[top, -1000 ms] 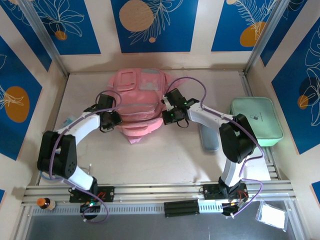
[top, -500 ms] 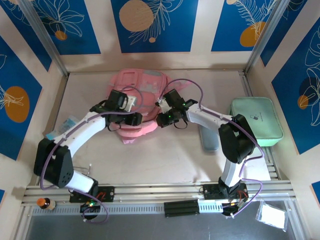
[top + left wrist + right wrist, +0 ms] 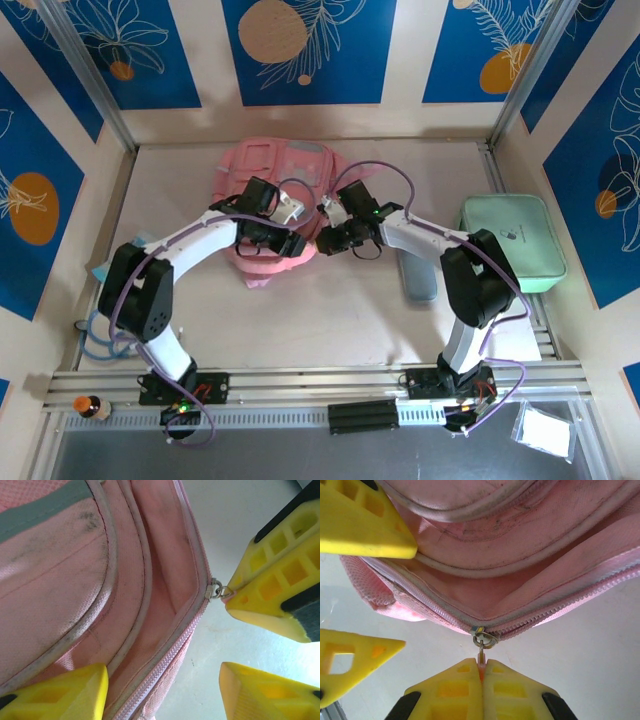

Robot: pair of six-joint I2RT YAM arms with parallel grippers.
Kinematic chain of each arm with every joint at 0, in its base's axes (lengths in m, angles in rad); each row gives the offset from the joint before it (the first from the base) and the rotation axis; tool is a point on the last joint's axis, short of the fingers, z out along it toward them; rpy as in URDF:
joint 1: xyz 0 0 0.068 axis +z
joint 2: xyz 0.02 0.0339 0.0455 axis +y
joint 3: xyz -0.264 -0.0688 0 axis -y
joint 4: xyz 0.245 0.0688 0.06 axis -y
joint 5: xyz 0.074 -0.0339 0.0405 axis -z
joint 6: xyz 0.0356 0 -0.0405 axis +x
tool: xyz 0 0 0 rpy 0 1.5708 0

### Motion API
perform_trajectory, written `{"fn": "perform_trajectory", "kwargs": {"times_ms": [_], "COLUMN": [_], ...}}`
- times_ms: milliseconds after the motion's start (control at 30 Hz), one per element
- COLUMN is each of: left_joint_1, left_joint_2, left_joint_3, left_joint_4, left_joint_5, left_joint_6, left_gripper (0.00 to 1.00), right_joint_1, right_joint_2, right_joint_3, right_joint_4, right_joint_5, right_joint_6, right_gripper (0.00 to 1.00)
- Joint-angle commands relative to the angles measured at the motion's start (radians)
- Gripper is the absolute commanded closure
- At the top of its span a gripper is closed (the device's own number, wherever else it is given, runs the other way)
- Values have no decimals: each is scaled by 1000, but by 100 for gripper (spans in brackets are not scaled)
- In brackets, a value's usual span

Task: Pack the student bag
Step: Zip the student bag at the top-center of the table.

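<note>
The pull tab moves outward in my right gripper along the bag's edge facing the mint-green case next. It is released there, since the zip continues past this corner of the bag.
The pink student bag [image 3: 268, 180] lies at the back middle of the table, its opened zip edge [image 3: 165, 645] facing the arms. My right gripper [image 3: 481, 669] is shut on the small pull tab hanging from the metal zip slider [image 3: 484, 638] at the bag's near right corner. In the top view the right gripper [image 3: 323, 238] and the left gripper [image 3: 293, 241] almost meet there. My left gripper [image 3: 162, 695] is open and straddles the zip edge. One of its fingers [image 3: 55, 692] lies over the pink fabric and the other over bare table. Nothing is between them but the bag's rim.
A mint-green case [image 3: 512, 240] lies at the right edge, and a flat grey-blue pouch [image 3: 416, 275] sits beside the right arm. A small bottle [image 3: 90, 405] and a clear packet [image 3: 545, 432] rest on the front rail. Something blue [image 3: 100, 271] lies at the left wall.
My left gripper has swung right across the bag's front to its near right corner, close to the right gripper. The right gripper stayed shut on the zip pull and barely shifted.
</note>
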Motion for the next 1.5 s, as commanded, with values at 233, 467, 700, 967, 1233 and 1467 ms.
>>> {"fn": "perform_trajectory", "kwargs": {"times_ms": [233,467,700,967,1233,1467], "left_joint_1": [-23,-35,-36,-36,-46,-68], "left_joint_2": [53,79,61,12,-32,-73], "left_joint_3": [29,47,29,-9,-66,-84], "left_joint_4": [-12,-36,-17,-24,-14,-38], "left_joint_5": [21,48,2,-23,2,10], "left_joint_6": [74,110,113,107,53,29], "left_gripper": [55,68,91,100,100,100], "right_joint_1": [-5,-8,-14,-54,-104,-181], "right_joint_2": [-44,-45,-31,-3,97,201], "right_joint_3": [-27,-33,-41,-71,71,213], "right_joint_4": [-2,2,10,61,37,-25], "right_joint_5": [-79,-80,-18,162,280,269], "right_joint_6": [13,19,38,56,76,114], "right_gripper": [100,100,100,96,87,85]}}
